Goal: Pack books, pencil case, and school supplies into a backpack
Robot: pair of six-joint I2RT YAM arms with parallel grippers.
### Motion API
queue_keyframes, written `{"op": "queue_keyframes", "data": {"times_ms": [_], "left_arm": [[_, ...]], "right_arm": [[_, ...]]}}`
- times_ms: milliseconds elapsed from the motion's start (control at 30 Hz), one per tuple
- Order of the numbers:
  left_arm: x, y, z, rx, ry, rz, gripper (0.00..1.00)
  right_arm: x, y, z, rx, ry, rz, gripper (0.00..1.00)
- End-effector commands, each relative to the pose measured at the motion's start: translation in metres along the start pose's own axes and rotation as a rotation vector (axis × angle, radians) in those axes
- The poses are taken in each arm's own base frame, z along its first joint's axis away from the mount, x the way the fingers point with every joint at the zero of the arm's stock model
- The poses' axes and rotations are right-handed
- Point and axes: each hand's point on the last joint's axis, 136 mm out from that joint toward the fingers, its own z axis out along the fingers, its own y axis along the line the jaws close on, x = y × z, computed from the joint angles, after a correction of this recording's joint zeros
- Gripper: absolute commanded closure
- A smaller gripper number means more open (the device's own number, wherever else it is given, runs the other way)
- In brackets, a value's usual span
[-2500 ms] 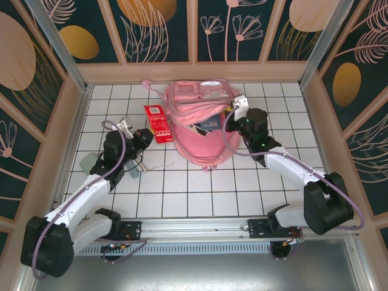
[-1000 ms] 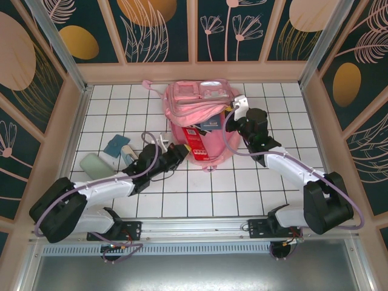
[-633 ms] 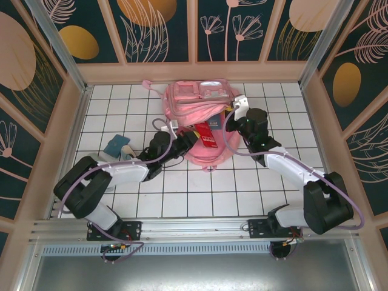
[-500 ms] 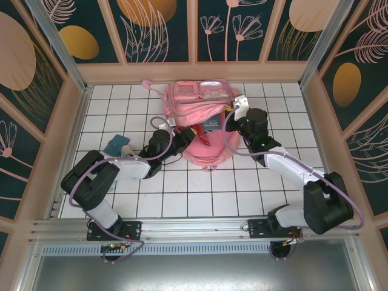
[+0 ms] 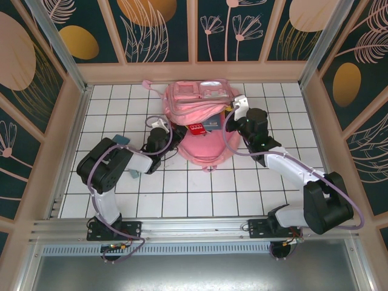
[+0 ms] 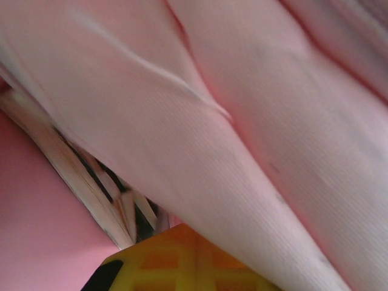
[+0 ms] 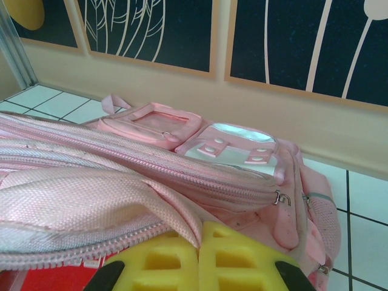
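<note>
The left gripper slides deeper into the backpack's opening, outward under the raised zipper edge, and releases the red piece next, as it still shows there.
The pink backpack (image 5: 203, 145) lies at the back middle of the tiled floor, its top opening lifted. My right gripper (image 5: 233, 113) is shut on the zipper edge, and a fold of the backpack (image 7: 151, 176) runs between the yellow pads (image 7: 176, 260). My left gripper (image 5: 180, 133) reaches into the opening from the left, with the red piece with white marks (image 5: 195, 128) at its tip. Pink fabric (image 6: 254, 121) surrounds that gripper (image 6: 203, 257), whose pads look pressed together, beside white book pages (image 6: 103, 188). A navy book (image 5: 213, 125) shows inside the opening.
A small teal square (image 5: 119, 140) lies on the tiles behind my left arm. Red (image 7: 48, 279) shows under the raised zipper edge. The pale reflective strip (image 7: 233, 130) and front pocket (image 7: 160, 118) face up. Walls enclose the floor on three sides.
My left arm has picked the red piece off the tiles left of the backpack and swung right, pushing it into the opening. The right gripper has held the zipper edge still.
</note>
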Motion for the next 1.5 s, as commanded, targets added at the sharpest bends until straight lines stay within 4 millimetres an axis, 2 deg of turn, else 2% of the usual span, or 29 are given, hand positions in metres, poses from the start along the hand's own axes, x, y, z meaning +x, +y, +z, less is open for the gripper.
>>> {"op": "queue_keyframes", "data": {"times_ms": [0,367,567,600,633,700,800,933,967,1133,1467], "left_arm": [[-0.03,-0.025,0.006,0.115,-0.11,-0.02,1.0],[-0.075,0.009,0.025,-0.003,-0.27,-0.088,1.0],[-0.079,0.022,0.043,-0.038,-0.278,-0.124,1.0],[-0.078,0.022,0.044,-0.043,-0.269,-0.119,0.96],[-0.076,0.019,0.045,-0.042,-0.255,-0.107,0.87],[-0.073,0.015,0.044,-0.049,-0.225,-0.076,0.61],[-0.07,0.014,0.031,-0.099,-0.205,-0.032,0.42],[-0.065,0.02,0.014,-0.205,-0.16,0.023,0.33],[-0.063,0.022,0.01,-0.238,-0.143,0.031,0.28],[-0.058,0.037,-0.019,-0.391,-0.11,0.076,0.24],[-0.059,0.041,-0.091,-0.551,-0.103,0.179,0.24]], "right_arm": [[-0.024,-0.006,-0.002,0.015,-0.095,0.032,1.0],[-0.023,-0.006,-0.001,0.011,-0.092,0.03,1.0],[-0.022,-0.006,0.0,0.011,-0.088,0.028,1.0],[-0.021,-0.005,0.0,0.01,-0.087,0.028,1.0],[-0.021,-0.006,0.0,0.012,-0.086,0.028,1.0],[-0.021,-0.006,0.0,0.013,-0.086,0.028,1.0],[-0.019,-0.005,0.002,0.008,-0.081,0.031,1.0],[-0.019,-0.005,0.002,0.007,-0.082,0.032,1.0],[-0.02,-0.005,0.002,0.006,-0.083,0.031,1.0],[-0.02,-0.004,0.001,0.003,-0.083,0.034,1.0],[-0.022,-0.002,0.002,-0.008,-0.083,0.041,1.0]]}}
